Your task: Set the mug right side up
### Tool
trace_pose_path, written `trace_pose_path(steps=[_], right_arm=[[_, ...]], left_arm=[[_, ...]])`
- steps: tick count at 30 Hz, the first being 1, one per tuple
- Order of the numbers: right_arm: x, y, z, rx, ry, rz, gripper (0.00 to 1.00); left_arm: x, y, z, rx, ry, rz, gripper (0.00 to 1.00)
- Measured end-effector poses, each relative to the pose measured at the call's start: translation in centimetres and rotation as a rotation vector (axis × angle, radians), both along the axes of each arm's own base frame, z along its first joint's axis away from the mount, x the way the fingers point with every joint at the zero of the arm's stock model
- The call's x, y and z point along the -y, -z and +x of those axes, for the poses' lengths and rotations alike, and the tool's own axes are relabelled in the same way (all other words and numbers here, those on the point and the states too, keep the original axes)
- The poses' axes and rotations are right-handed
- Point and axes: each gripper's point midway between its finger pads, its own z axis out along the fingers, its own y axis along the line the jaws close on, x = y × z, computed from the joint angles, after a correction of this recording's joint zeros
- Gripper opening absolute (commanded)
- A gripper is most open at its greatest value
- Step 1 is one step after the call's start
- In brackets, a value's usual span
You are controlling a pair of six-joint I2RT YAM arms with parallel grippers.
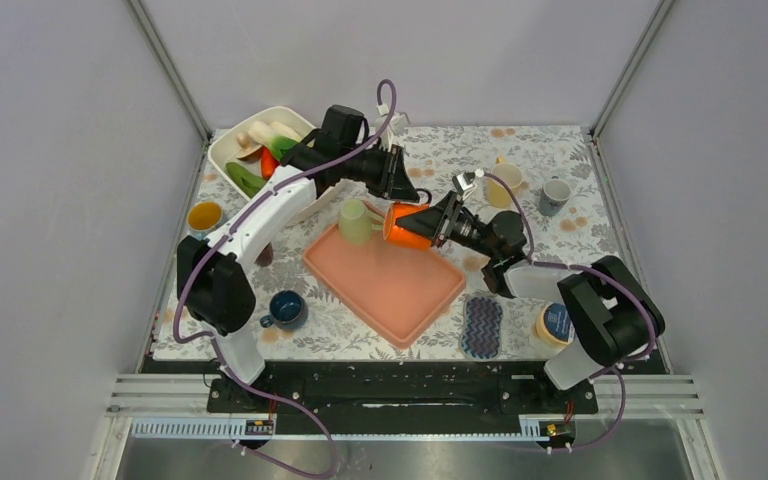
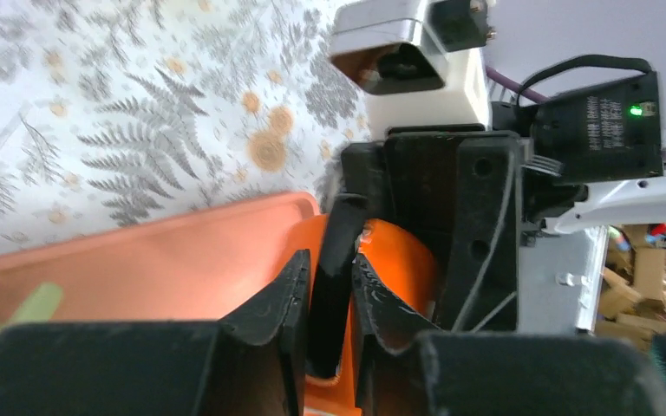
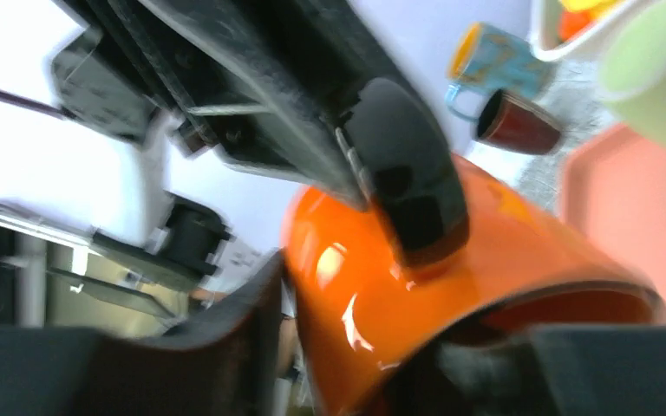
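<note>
The right gripper carries the orange mug (image 1: 407, 225) toward the bare tabletop (image 1: 561, 237) beside the grey mug next. It hangs sideways, so the gripper turns its opening up, lowers it, then releases it.
The orange mug (image 1: 407, 225) with a black handle (image 3: 408, 182) hangs tilted on its side above the far edge of the pink tray (image 1: 385, 285), its mouth towards the right arm. My right gripper (image 1: 440, 222) is shut on the mug's wall, with one finger (image 3: 225, 338) outside and the other inside the mouth. In the right wrist view the mug (image 3: 486, 260) fills the middle and lower right of the frame. My left gripper (image 1: 402, 192) comes from the far side. In the left wrist view the left gripper (image 2: 329, 260) is shut on the black handle (image 2: 338, 234), with the orange body (image 2: 399, 260) behind it.
A light green mug (image 1: 357, 222) stands on the tray's far left corner. A white basin (image 1: 225, 150) of vegetables is at the back left. Blue (image 1: 285, 308), dark red (image 1: 263, 255) and yellow-lined (image 1: 205, 215) mugs are on the left. A grey mug (image 1: 555, 195), a striped sponge (image 1: 481, 325) and a cup (image 1: 555, 322) are on the right.
</note>
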Motion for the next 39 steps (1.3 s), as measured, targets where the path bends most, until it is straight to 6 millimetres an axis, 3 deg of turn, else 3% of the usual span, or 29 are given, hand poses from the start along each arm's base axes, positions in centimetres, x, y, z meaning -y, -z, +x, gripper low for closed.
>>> trace_pose_path(steps=[2, 3, 6, 8, 9, 12, 14, 20, 25, 30, 33, 35, 39], right_arm=[[0.1, -1.8, -0.2, 0.003, -0.019, 0.068, 0.00], [0.2, -2.7, -0.2, 0.024, -0.015, 0.086, 0.00], [0.6, -3.9, -0.1, 0.053, 0.005, 0.071, 0.00], [0.7, -4.0, -0.3, 0.099, 0.021, 0.009, 0.00], [0.9, -3.7, -0.3, 0.111, 0.034, -0.033, 0.00], [1.9, -2.5, 0.2, 0.144, 0.082, -0.177, 0.00], [3.5, -1.7, 1.6, 0.158, 0.156, -0.298, 0.00], [12.3, 0.8, 6.7, 0.153, 0.444, -0.686, 0.00], [21.9, 4.5, 9.2, 0.020, 0.630, -1.056, 0.00], [34.6, 8.5, 10.3, -0.260, 0.812, -1.279, 0.00], [40.3, 11.5, 10.4, -0.432, 0.864, -1.352, 0.00], [41.9, 13.4, 10.7, -0.510, 0.844, -1.370, 0.00], [43.1, 17.1, 11.5, -0.608, 0.788, -1.376, 0.00]], left_arm=[[-0.2, -0.6, 0.4, 0.027, 0.004, -0.021, 0.00], [-0.4, -0.9, 0.7, 0.040, 0.001, -0.029, 0.04], [-0.6, -1.8, 0.7, 0.063, -0.006, -0.044, 0.62], [-0.7, -2.1, 0.6, 0.084, -0.016, -0.033, 0.93], [-0.8, -2.1, 0.5, 0.087, -0.034, -0.017, 0.98], [-1.7, -2.1, 0.7, 0.131, -0.082, 0.047, 0.99], [-2.7, -2.3, 1.6, 0.170, -0.132, 0.089, 0.99], [-7.1, -3.3, 4.9, 0.339, -0.282, 0.222, 0.99], [-9.3, -2.7, 5.2, 0.444, -0.287, 0.328, 0.99], [-10.7, 0.2, 4.5, 0.476, -0.209, 0.446, 0.99], [-11.2, 2.0, 3.6, 0.481, -0.134, 0.508, 0.99], [-11.4, 2.6, 3.1, 0.494, -0.086, 0.538, 0.99], [-10.8, 3.2, 2.1, 0.561, 0.032, 0.586, 0.99]])
